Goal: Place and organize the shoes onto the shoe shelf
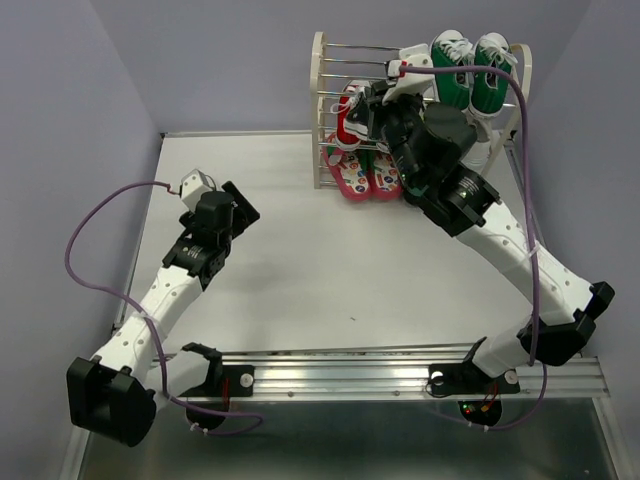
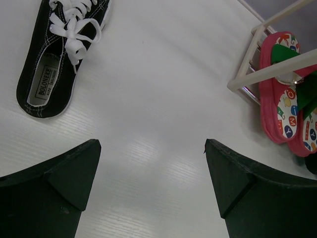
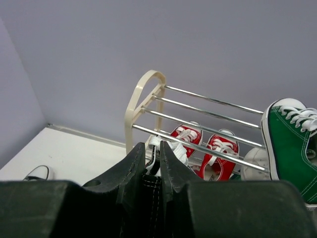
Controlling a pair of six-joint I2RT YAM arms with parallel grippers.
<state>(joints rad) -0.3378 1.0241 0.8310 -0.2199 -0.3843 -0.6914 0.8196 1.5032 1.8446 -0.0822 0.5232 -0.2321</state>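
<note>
The robot's right gripper will next pull the black sneaker back and down onto the open tabletop to let go of it, because that clear space is below and back from the gripper.
My right gripper [image 1: 374, 104] [image 3: 152, 148] is shut on a black canvas sneaker with white laces [image 3: 177, 150] and holds it against the left half of the shoe shelf [image 1: 318, 110] [image 3: 136, 106], at an upper rod. A pair of red sneakers [image 3: 220, 153] [image 1: 349, 112] sits on a middle tier behind it. Pink-red flip-flops [image 1: 365, 175] [image 2: 280, 99] lie at the shelf's bottom. The second black sneaker [image 2: 54, 59] lies on the table, ahead and to the left of my left gripper [image 2: 152, 144] [image 1: 238, 205], which is open and empty above the table.
Green sneakers [image 1: 470, 65] [image 3: 290, 144] stand on the shelf's top right. A white sneaker [image 3: 255, 163] shows on a lower right tier. The shelf's cream leg [image 2: 247, 64] is to the right of my left gripper. Purple walls close in the table's back and left.
</note>
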